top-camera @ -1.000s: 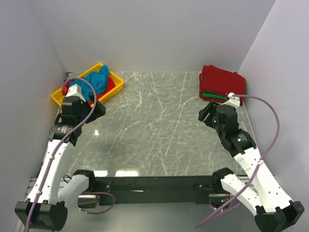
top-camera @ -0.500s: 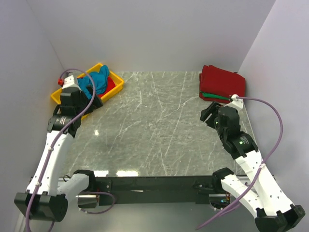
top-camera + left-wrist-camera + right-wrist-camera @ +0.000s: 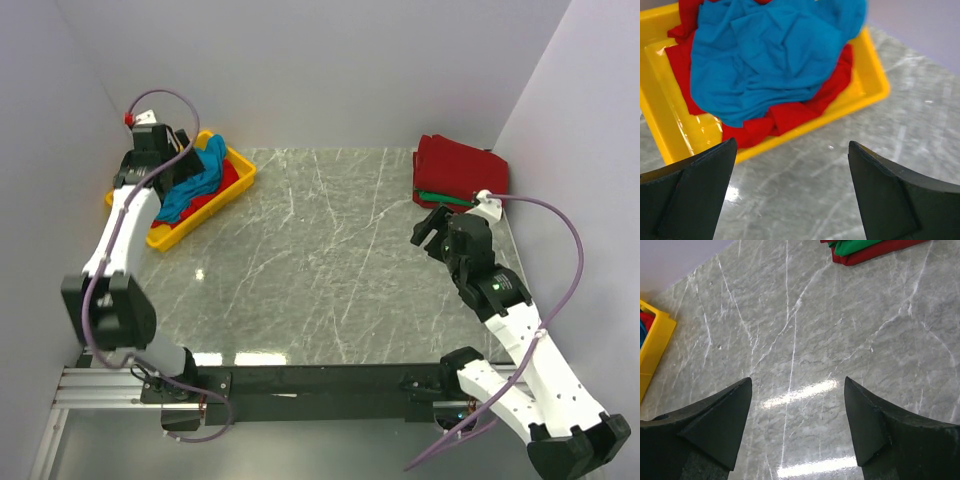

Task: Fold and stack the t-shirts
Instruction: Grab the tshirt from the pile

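Observation:
My open left gripper lowers into the yellow tray onto the middle of the teal-blue t-shirt (image 3: 198, 180) (image 3: 767, 57) next, since it lies on top of the red one.
A crumpled teal-blue t-shirt (image 3: 198, 180) lies on a red t-shirt (image 3: 205, 200) in the yellow tray (image 3: 236, 187) at the back left. In the left wrist view the teal shirt (image 3: 770, 55) covers most of the red one (image 3: 785, 117). My left gripper (image 3: 160, 178) is open and empty above the tray (image 3: 875, 87); its jaws (image 3: 792, 187) frame the tray's edge and bare table. A folded stack, red shirt (image 3: 460, 165) over a green one (image 3: 445, 197), sits at the back right. My right gripper (image 3: 430, 230) is open and empty just in front of the stack (image 3: 875, 250).
The grey marble table (image 3: 330, 260) spans the middle. White walls close in the left, back and right sides. The tray's corner (image 3: 652, 350) shows at the left of the right wrist view.
My left arm has swung back and to the left, up over the yellow tray. My right arm has barely moved.

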Robot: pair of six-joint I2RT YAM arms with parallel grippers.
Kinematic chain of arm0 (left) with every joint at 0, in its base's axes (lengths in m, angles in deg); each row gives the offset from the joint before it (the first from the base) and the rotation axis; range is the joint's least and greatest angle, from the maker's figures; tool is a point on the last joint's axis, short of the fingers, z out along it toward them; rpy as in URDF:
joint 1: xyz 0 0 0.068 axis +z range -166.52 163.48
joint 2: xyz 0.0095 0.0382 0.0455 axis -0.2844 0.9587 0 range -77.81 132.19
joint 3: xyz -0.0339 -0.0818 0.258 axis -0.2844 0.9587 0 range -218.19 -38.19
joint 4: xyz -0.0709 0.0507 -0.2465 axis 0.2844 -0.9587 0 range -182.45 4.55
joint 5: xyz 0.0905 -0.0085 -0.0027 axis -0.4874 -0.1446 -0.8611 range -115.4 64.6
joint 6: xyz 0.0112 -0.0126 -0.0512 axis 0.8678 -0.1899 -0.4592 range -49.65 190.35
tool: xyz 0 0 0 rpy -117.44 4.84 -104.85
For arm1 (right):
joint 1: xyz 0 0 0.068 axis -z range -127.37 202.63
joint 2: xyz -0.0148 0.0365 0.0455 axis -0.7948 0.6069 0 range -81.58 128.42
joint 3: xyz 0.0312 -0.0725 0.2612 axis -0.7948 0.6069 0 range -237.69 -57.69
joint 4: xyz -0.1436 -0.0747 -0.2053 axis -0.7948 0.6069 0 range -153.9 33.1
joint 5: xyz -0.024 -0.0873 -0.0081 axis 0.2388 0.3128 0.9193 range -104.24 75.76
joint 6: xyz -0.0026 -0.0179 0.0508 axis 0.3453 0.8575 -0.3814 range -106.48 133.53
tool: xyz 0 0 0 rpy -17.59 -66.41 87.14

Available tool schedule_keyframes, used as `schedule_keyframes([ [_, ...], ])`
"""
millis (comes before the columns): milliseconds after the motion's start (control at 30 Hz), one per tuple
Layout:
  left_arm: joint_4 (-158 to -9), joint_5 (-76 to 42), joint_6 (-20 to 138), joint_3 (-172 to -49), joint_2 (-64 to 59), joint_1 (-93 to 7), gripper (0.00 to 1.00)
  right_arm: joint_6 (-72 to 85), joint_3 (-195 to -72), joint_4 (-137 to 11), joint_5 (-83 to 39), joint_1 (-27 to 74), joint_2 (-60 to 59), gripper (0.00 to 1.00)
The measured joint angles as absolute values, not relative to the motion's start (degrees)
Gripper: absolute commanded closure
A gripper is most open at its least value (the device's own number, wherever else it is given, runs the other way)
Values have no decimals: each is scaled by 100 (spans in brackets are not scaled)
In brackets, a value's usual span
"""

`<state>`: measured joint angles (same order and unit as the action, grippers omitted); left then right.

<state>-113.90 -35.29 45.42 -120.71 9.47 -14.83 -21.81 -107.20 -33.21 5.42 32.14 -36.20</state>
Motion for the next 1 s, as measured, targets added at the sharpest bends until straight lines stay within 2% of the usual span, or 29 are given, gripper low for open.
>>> schedule_keyframes([
  [333, -11530, -3468, 4754, -13647, 3151, -1044, 2, -2458, -10911, -3469, 453, 3216, -2721, 19],
  [800, -11495, -3275, 4710, -15118, 5153, -847, 1, -2587, -11654, -3732, 144, 3216, -1491, 22],
  [1000, -11436, -3055, 4618, -15284, 5592, -845, 26, -2633, -11811, -3751, -50, 3216, -1156, 24],
])
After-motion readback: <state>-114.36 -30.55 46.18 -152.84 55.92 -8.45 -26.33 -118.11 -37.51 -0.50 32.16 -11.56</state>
